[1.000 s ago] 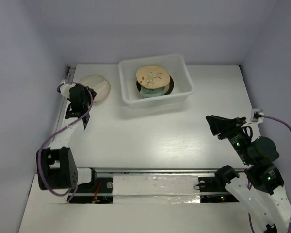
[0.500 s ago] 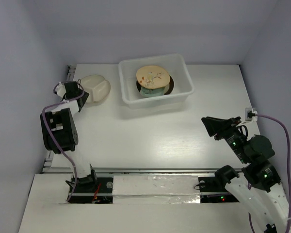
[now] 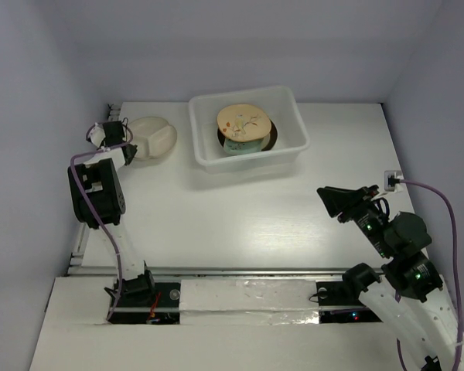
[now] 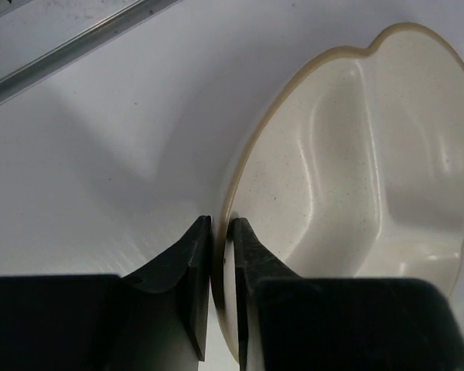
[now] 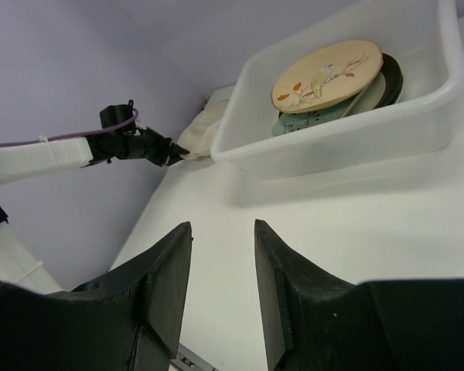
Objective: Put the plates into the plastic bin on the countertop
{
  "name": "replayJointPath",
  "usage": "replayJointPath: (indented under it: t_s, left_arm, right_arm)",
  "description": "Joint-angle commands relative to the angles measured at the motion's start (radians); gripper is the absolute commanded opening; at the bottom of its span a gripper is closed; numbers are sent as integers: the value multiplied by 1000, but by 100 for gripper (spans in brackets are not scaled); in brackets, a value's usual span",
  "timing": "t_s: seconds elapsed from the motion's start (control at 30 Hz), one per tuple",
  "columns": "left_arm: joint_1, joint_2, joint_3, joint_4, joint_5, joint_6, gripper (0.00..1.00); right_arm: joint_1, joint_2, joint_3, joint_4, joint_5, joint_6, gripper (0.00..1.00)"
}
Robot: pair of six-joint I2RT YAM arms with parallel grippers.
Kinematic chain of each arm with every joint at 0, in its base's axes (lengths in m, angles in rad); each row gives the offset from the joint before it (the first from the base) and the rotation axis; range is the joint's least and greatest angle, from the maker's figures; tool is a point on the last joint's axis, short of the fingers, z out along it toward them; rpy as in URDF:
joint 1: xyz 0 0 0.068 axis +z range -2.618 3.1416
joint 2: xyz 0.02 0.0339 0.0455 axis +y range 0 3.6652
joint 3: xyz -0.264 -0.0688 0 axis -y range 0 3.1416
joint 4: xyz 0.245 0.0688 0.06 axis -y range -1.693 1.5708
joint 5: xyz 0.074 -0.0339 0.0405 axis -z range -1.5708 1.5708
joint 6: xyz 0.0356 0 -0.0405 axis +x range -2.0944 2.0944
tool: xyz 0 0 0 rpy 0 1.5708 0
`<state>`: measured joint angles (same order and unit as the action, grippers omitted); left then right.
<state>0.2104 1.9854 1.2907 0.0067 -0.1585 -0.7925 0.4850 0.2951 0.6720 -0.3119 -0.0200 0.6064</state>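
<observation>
The divided plate [image 3: 153, 137] should next be lifted over the side of the bin with my left gripper. Then it should go down onto the cream floral plate.
The cream divided plate [image 3: 153, 137] lies on the white countertop [image 3: 240, 205] left of the plastic bin [image 3: 247, 130]. My left gripper [image 3: 128, 148] is shut on the plate's near-left rim; in the left wrist view its jaws pinch the plate's rim [image 4: 221, 255], one inside and one outside the cream divided plate [image 4: 371, 178]. The bin holds a stack of plates: the cream floral plate [image 3: 243, 120] on top, a pale teal one [image 3: 238, 147] and a dark-rimmed one [image 3: 272, 135] beneath. My right gripper [image 3: 332, 201] is open and empty over the right side of the countertop. The right wrist view shows the bin [image 5: 348, 116] and the cream floral plate [image 5: 326, 76].
A metal rail [image 3: 100, 166] runs along the countertop's left edge, close to the left gripper; it also shows in the left wrist view [image 4: 69, 50]. Purple walls enclose the back and sides. The arm bases sit at the near edge.
My left arm has swung back toward the far left and its gripper has reached and shut on the cream divided plate's rim. The right gripper has drifted slightly left.
</observation>
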Motion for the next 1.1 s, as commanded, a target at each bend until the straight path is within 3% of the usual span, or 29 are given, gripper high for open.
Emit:
replayJointPath:
  t_s: [0.0, 0.17, 0.3, 0.43, 0.63, 0.87, 1.0, 1.07]
  left_arm:
    - [14, -39, -57, -35, 13, 55, 0]
    - [46, -308, -278, 191, 201, 21, 0]
    - [64, -531, -398, 324, 261, -33, 0]
    - [76, -750, -435, 309, 261, -45, 0]
    - [86, -954, -406, 300, 295, -76, 0]
    - [32, -999, -338, 361, 435, -171, 0]
    - [-191, -930, -280, 386, 375, -142, 0]
    - [-259, -855, -248, 412, 356, -143, 0]
  right_arm:
    - [0, 4, 17, 60, -21, -3, 44]
    - [0, -16, 20, 45, -15, -5, 44]
    - [0, -16, 20, 39, -8, -11, 44]
    - [0, -17, 29, 22, -6, -19, 44]
    - [0, -16, 28, 7, -1, -25, 44]
    - [0, -17, 38, -3, 15, -23, 44]
    - [0, -4, 51, -6, 15, -28, 43]
    - [0, -1, 55, -6, 15, -30, 33]
